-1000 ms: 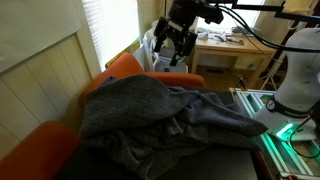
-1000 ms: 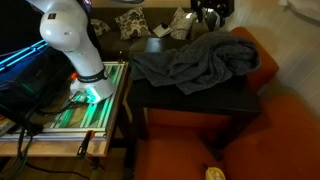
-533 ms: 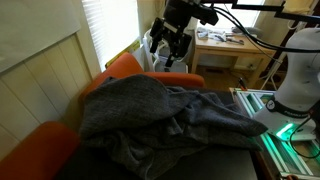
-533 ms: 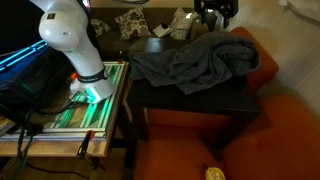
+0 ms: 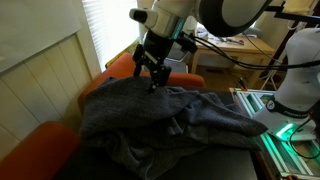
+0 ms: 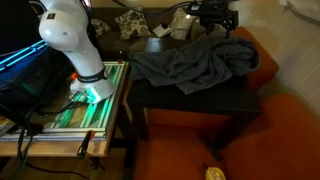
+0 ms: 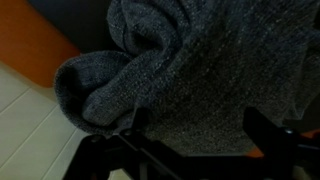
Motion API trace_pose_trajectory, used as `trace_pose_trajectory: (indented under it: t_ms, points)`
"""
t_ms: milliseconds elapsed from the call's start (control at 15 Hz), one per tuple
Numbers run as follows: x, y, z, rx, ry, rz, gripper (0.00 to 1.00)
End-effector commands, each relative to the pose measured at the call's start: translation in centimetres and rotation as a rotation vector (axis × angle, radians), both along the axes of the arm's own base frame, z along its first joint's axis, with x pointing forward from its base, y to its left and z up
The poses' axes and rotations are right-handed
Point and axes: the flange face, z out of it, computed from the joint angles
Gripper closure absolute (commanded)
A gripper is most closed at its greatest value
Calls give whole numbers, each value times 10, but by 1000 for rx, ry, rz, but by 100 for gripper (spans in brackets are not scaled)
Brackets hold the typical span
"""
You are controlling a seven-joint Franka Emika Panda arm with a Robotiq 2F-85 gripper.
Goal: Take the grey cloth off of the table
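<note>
The grey cloth (image 5: 165,120) lies bunched below the wide-open fingers, so my gripper moves down into the rumpled fabric near its far edge (image 5: 133,92) next and closes on it.
The grey cloth (image 5: 165,120) lies rumpled over the black table (image 5: 215,162), covering most of it; it shows in both exterior views (image 6: 195,62). My gripper (image 5: 152,72) hangs just above the cloth's far edge, near the orange sofa. In the wrist view the cloth (image 7: 200,70) fills the picture, with a rolled fold at the left. The gripper (image 7: 190,135) stands open, its dark fingers (image 7: 268,135) wide apart over the fabric, holding nothing.
An orange sofa (image 5: 45,150) wraps the table's far side and end (image 6: 260,130). A wall with blinds (image 5: 100,30) stands behind. The robot's white base (image 6: 70,45) and a lit green panel (image 6: 95,100) sit beside the table. A cluttered wooden desk (image 5: 230,45) is at the back.
The arm has swung forward and down from near the desk, so the gripper now hangs right over the cloth's far edge. The cloth has not moved.
</note>
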Motion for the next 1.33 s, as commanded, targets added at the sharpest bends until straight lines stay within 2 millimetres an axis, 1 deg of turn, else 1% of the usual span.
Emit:
trace_pose_trajectory:
  t_ms: [0,67,133,267,467,600,667,733,800,867,933,1000,1067,1133,1267]
  points:
    - [43,15,-33,-34,-5,44,18]
    - [50,16,-43,-42,-6,54,26]
    - [57,15,-52,-58,-8,61,32]
    - [67,7,-72,-88,4,78,48]
    - [77,-8,-100,-118,45,87,70]
    - [81,-14,-114,-116,73,90,84]
    - [83,-14,-118,-107,82,84,90]
    - [86,-12,-114,-77,84,65,95]
    - [90,-6,-100,-30,80,41,99]
    - [94,1,-76,56,72,8,100]
    - [97,3,-56,111,69,-24,97]
    - [101,1,-30,156,62,-70,97]
    - [104,-4,-1,203,45,-105,98]
    - [107,-10,22,241,24,-147,97]
    - [114,-32,72,300,-38,-229,97]
